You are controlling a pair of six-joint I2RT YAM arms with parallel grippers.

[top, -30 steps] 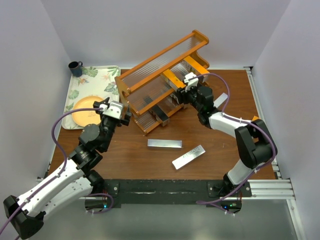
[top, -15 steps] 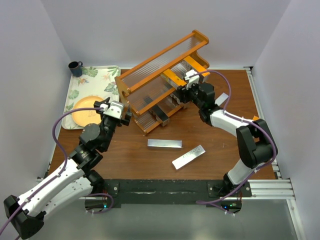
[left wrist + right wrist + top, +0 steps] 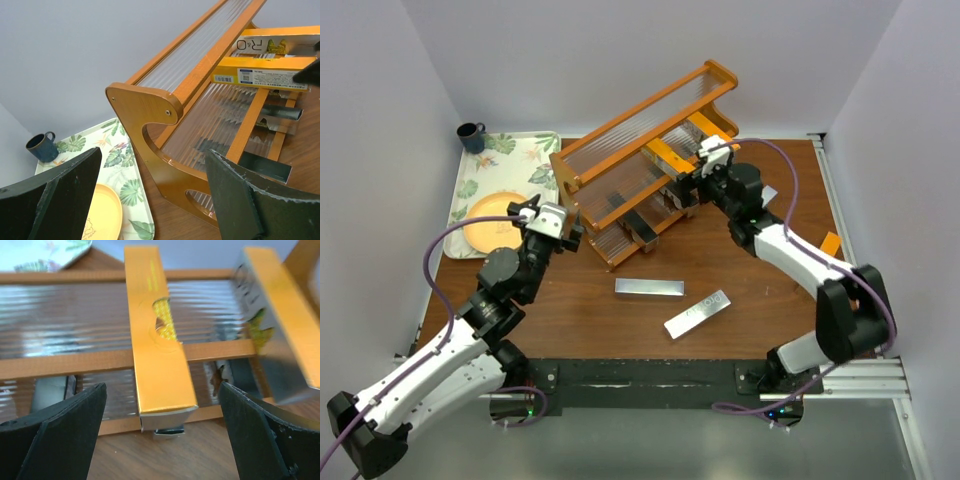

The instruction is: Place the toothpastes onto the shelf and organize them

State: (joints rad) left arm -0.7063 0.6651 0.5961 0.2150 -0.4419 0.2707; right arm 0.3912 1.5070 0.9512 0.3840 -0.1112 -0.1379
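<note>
I will next move my right gripper back and down onto the unshelved orange-gold toothpaste carton (image 3: 831,244), below it and to its right in the top view.
The shelf (image 3: 642,108) stands at an angle at the back of the table. An orange-gold toothpaste carton (image 3: 670,156) lies across its middle tier, with a second one (image 3: 711,128) further right. Dark cartons (image 3: 642,229) lie on the bottom tier. My right gripper (image 3: 690,188) is open just in front of the first carton (image 3: 156,340), its fingers (image 3: 55,435) apart from it on both sides. A silver-and-orange carton (image 3: 272,320) lies to the right of it. My left gripper (image 3: 574,226) is open and empty by the shelf's left end panel (image 3: 150,112). Two silver cartons (image 3: 649,288) (image 3: 698,313) lie on the table.
A floral tray (image 3: 510,155) at the back left holds a yellow plate (image 3: 488,222), and a dark mug (image 3: 470,135) stands by its far corner. Another silver carton (image 3: 763,200) lies behind my right arm. A small orange object (image 3: 830,243) sits near the table's right edge.
My right gripper has opened, let go of the orange-gold carton on the middle tier, and drawn back to the right. The left arm has not moved.
</note>
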